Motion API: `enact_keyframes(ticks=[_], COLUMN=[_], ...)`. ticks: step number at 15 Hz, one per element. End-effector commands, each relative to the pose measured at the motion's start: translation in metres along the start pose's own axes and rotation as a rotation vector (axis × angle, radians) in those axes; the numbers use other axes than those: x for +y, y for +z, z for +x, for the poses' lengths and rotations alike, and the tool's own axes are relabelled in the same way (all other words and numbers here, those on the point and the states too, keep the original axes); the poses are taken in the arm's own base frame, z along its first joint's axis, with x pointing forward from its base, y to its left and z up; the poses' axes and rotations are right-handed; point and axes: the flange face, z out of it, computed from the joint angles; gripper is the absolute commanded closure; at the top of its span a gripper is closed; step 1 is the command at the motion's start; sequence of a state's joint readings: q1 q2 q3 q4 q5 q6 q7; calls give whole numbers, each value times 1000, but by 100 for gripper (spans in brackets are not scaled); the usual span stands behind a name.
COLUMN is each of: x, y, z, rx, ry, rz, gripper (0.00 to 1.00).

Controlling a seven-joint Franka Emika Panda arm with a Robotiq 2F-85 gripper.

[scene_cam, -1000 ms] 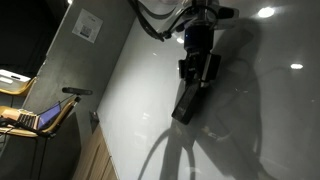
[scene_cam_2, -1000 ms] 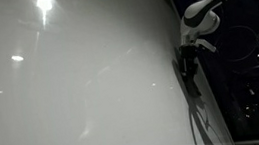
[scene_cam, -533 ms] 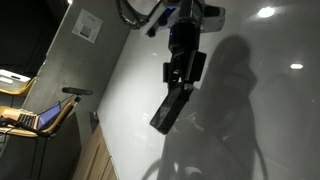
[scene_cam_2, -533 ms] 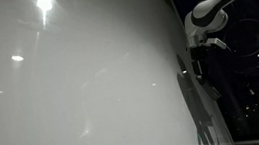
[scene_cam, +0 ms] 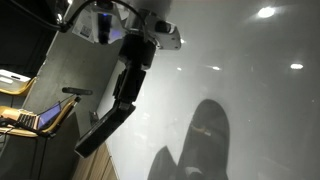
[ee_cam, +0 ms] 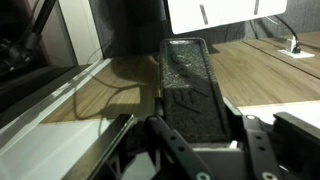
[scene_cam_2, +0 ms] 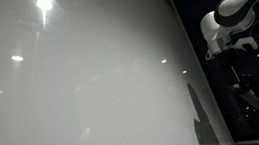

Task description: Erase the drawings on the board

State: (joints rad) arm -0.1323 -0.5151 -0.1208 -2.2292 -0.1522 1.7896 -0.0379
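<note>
The plate lies below my gripper, toward the top of the wrist view. My gripper should move down, away from the board and over the white plate point(ee_cam: 229, 12), to release the eraser.
The board point(scene_cam: 250, 90) is a large glossy white surface with bright light spots; it also fills the exterior view from the other side point(scene_cam_2: 81, 89). No drawings show on it in any view. My gripper point(scene_cam: 124, 88) is shut on a long black eraser point(scene_cam: 103, 131) and hangs off the board, in front of the grey wall. From the other side, the gripper point(scene_cam_2: 236, 70) and eraser point(scene_cam_2: 249, 97) are clear of the board's edge. In the wrist view the eraser's felt face point(ee_cam: 188, 85) runs away from the jaws point(ee_cam: 195, 135).
The arm's dark shadow point(scene_cam: 205, 135) lies on the board's lower part. A grey wall point(scene_cam: 68, 70) borders the board. A chair with a laptop point(scene_cam: 25, 118) stands beyond it. Wooden panelling point(scene_cam: 95, 165) runs below. The wrist view shows wooden surfaces point(ee_cam: 270, 80).
The arm has swung away from the board toward the grey wall, carrying the eraser. Its shadow on the board has shrunk and dropped lower.
</note>
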Motion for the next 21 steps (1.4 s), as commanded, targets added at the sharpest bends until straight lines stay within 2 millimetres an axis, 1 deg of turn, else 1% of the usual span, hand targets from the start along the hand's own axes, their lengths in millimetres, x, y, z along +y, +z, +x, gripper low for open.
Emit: enact_keyframes(ticks=[1,5,9,13,14,15,18,21], x=[-19,-41,-64,-89,-92,-96,-98,-96], y=[21,60,108,147,139,144,149,166], z=[-33,-63,-93,-116,-98,-101,-91,-80], rx=[6,-11,-68,-102,-102,-92,-43,-40], ry=[0,-24,-33,-43,-51,-59,-76,-70], rz=[46,96,131,150,154,157,157,146], gripper=[68,68,68,68,68,68,68,68])
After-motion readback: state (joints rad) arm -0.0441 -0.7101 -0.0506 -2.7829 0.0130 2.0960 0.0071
